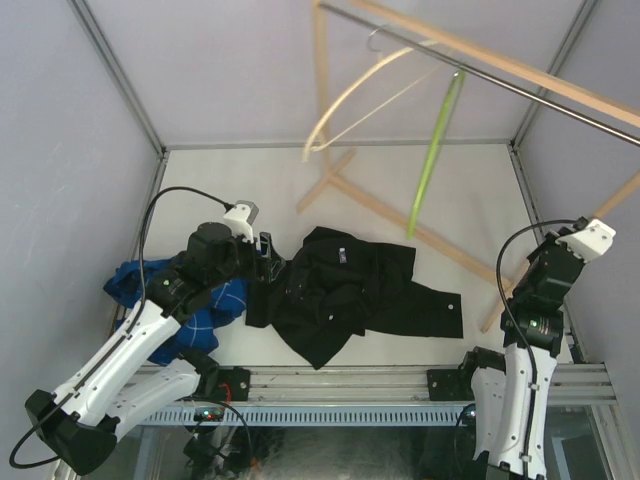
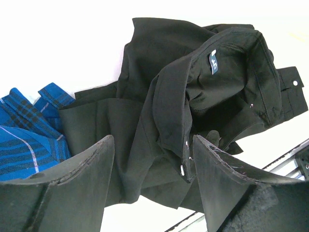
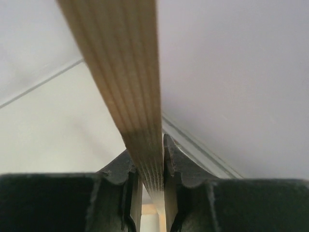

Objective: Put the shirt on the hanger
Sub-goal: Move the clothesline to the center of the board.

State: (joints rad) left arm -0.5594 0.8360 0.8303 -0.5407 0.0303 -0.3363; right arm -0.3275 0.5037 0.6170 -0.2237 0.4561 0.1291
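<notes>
I should next use my right gripper to swing the wooden rack's post [image 3: 150, 176] outward and to the left in the top view, then open the gripper, because the rack stands at a slant across the table.
The black shirt [image 1: 350, 295] lies crumpled on the white table, its collar label [image 2: 214, 63] facing up in the left wrist view. My left gripper [image 1: 268, 258] hovers at the shirt's left edge, jaws open, with the dark cloth [image 2: 193, 87] just beyond its fingertips [image 2: 108, 145] and nothing between them. The lime-green hanger [image 1: 432, 150] hangs from the metal rod at the back, apart from both grippers. My right gripper [image 3: 147, 154] is shut on a wooden rack leg [image 3: 125, 72] at the right side [image 1: 620, 200].
A blue plaid shirt [image 1: 140, 285] lies bunched under the left arm [image 2: 24, 140]. A cream hanger [image 1: 350, 100] hangs beside the green one. The wooden rack's legs [image 1: 400, 220] cross the table behind the shirt. Grey walls close in three sides.
</notes>
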